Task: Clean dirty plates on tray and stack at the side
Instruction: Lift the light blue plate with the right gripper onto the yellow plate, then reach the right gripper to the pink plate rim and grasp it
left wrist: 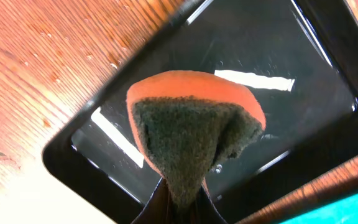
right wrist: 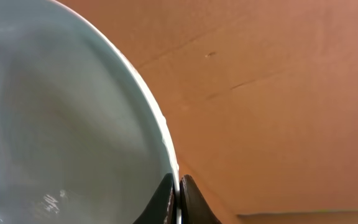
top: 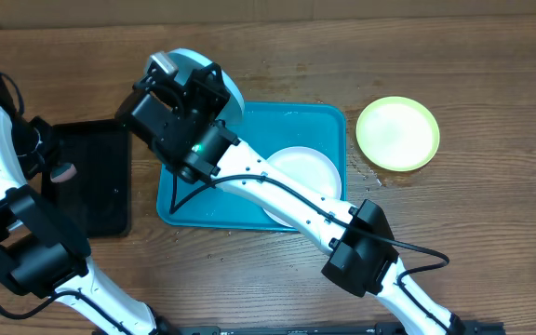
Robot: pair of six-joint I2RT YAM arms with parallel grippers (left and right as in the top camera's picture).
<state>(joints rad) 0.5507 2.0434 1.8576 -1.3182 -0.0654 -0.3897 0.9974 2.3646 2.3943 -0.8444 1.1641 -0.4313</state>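
Note:
I will next swing my right gripper across the turquoise tray and turn the light blue plate level. Then I will lower it onto the yellow-green plate, which is outside the tray.
My right gripper is shut on the rim of the light blue plate and holds it tilted above the far left corner of the turquoise tray; the plate fills the left of the right wrist view. The white plate lies in the tray, partly under my right arm. The yellow-green plate lies on the table to the right of the tray. My left gripper is shut on an orange sponge with a dark scouring face, held above the black tray.
The smaller black tray lies left of the turquoise tray. The sponge shows as a small pink-orange spot at its left edge. Water drops lie on the wooden table near the yellow-green plate.

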